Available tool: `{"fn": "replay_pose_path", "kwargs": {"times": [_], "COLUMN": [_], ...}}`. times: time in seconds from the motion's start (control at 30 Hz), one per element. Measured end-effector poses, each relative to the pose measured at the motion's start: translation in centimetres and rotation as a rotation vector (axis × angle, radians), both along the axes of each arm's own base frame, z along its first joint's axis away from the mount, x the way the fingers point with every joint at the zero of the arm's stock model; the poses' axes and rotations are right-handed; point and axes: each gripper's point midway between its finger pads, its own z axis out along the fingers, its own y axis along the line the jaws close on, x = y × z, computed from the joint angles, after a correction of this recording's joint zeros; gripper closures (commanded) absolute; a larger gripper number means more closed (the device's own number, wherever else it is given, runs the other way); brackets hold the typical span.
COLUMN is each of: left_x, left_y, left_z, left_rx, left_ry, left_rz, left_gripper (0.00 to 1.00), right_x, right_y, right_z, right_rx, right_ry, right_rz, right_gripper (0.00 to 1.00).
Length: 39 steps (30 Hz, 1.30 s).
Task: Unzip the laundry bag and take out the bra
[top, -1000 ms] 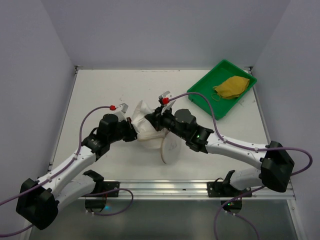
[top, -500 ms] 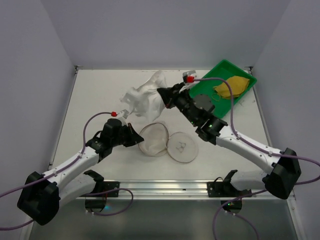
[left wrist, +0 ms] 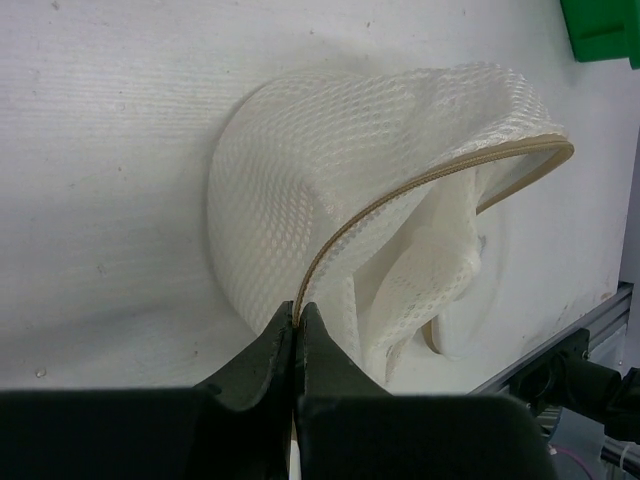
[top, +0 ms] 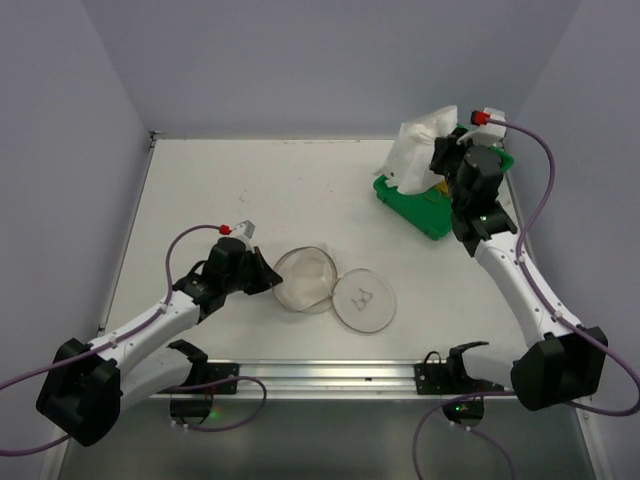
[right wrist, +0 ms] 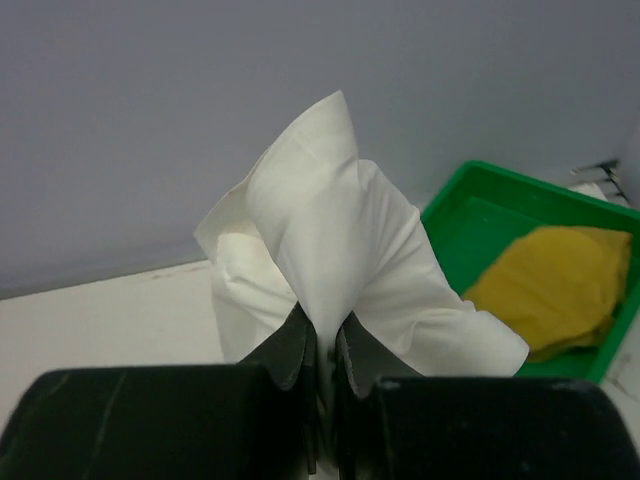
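Note:
My right gripper tilts downward next and brings the bra (top: 420, 148) down to release it on the green tray's near end (top: 427, 208) below, partly over the mustard-yellow fabric piece.
The laundry bag (top: 303, 277) is a round whitish mesh case lying open on the table. Its lid (top: 364, 298), with the small black drawing, lies flat beside it. My left gripper (top: 268, 278) is shut on the bag's zip rim; in the left wrist view the fingertips (left wrist: 298, 308) pinch the tan zip band of the mesh bag (left wrist: 300, 190). My right gripper (top: 442, 160) is shut on the white fabric piece (top: 420, 148) and holds it in the air over the green tray. The right wrist view shows the fabric (right wrist: 320, 220) bunched above the closed gripper (right wrist: 325, 335).
A green plastic tray (top: 412, 207) stands at the back right corner and also shows in the right wrist view (right wrist: 480, 215). A mustard-yellow fabric piece (right wrist: 555, 285) lies in it. Grey walls close the table on three sides.
My right gripper has carried the white fabric piece up out of the bag and to the right, over the green tray. The lid has dropped open flat. My left gripper kept its hold on the rim.

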Motion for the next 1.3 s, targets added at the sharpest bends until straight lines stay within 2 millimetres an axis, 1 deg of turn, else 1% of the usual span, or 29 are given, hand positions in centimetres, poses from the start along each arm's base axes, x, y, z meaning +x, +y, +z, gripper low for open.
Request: {"fn": "replay_pose_path", "kwargs": {"times": [0.07, 0.17, 0.27, 0.33, 0.4, 0.47, 0.63, 0.7, 0.77, 0.8, 0.83, 0.87, 0.9, 0.97, 1.0, 1.03, 1.1, 1.13, 1.17, 1.2, 1.3], "left_x": [0.0, 0.0, 0.2, 0.3, 0.4, 0.4, 0.4, 0.4, 0.4, 0.5, 0.5, 0.6, 0.7, 0.7, 0.8, 0.8, 0.8, 0.8, 0.8, 0.9, 1.4], "left_y": [0.0, 0.1, 0.0, -0.1, -0.1, 0.0, 0.0, 0.1, 0.1, 0.2, 0.2, 0.2, 0.1, 0.1, 0.1, 0.1, 0.1, 0.1, 0.0, 0.0, -0.2], "left_z": [-0.1, -0.2, 0.0, 0.1, 0.2, 0.0, -0.3, -0.3, -0.3, -0.3, -0.2, -0.1, -0.1, 0.0, 0.0, 0.0, -0.1, 0.0, 0.0, 0.2, 0.8], "left_rx": [0.004, 0.010, 0.012, 0.015, 0.018, 0.021, 0.032, 0.035, 0.037, 0.038, 0.039, 0.040, 0.040, 0.041, 0.041, 0.042, 0.044, 0.044, 0.043, 0.043, 0.039], "left_ry": [0.005, 0.006, 0.007, 0.005, 0.001, 0.003, 0.010, 0.011, 0.011, 0.009, 0.007, 0.004, 0.002, 0.002, 0.002, 0.002, 0.005, 0.005, 0.004, 0.003, -0.007], "left_rz": [0.000, -0.001, -0.001, -0.002, -0.003, -0.005, -0.007, -0.005, -0.004, -0.003, -0.004, -0.005, -0.006, -0.007, -0.008, -0.008, -0.008, -0.008, -0.007, -0.007, -0.005], "left_gripper": [1.00, 1.00, 1.00, 1.00, 1.00, 1.00, 1.00, 1.00, 1.00, 1.00, 1.00, 1.00, 1.00, 1.00, 1.00, 1.00, 1.00, 1.00, 1.00, 1.00, 1.00], "right_x": [1.4, 3.2, 4.8, 6.1, 7.7, 9.1, 11.8, 12.0, 11.4, 11.1, 10.7, 10.3, 10.0, 9.6, 9.3, 9.1, 8.4, 7.8, 7.2, 6.6, 4.2], "right_y": [-2.9, -6.2, -8.5, -9.4, -9.8, -9.8, -8.9, -8.7, -9.1, -9.4, -9.9, -10.5, -11.2, -12.4, -12.9, -13.1, -12.8, -12.4, -11.8, -11.2, -8.7], "right_z": [-2.1, -5.2, -8.0, -9.5, -11.2, -13.3, -18.4, -20.4, -22.3, -23.0, -23.5, -23.9, -24.0, -24.2, -24.3, -24.3, -24.0, -23.5, -22.7, -21.7, -17.2], "right_rx": [-0.014, -0.027, -0.033, -0.038, -0.042, -0.041, -0.008, 0.009, 0.033, 0.049, 0.067, 0.086, 0.100, 0.124, 0.132, 0.144, 0.149, 0.153, 0.157, 0.160, 0.179], "right_ry": [0.064, 0.155, 0.231, 0.271, 0.312, 0.358, 0.478, 0.527, 0.588, 0.616, 0.637, 0.653, 0.663, 0.675, 0.683, 0.687, 0.698, 0.698, 0.694, 0.683, 0.595], "right_rz": [-0.081, -0.167, -0.224, -0.246, -0.255, -0.246, -0.205, -0.208, -0.227, -0.240, -0.257, -0.277, -0.295, -0.324, -0.330, -0.332, -0.311, -0.295, -0.278, -0.258, -0.189], "right_gripper": [1.00, 1.00, 1.00, 1.00, 1.00, 1.00, 1.00, 0.96, 0.91, 0.85, 0.77, 0.70, 0.56, 0.41, 0.28, 0.22, 0.16, 0.13, 0.12, 0.11, 0.08]}}
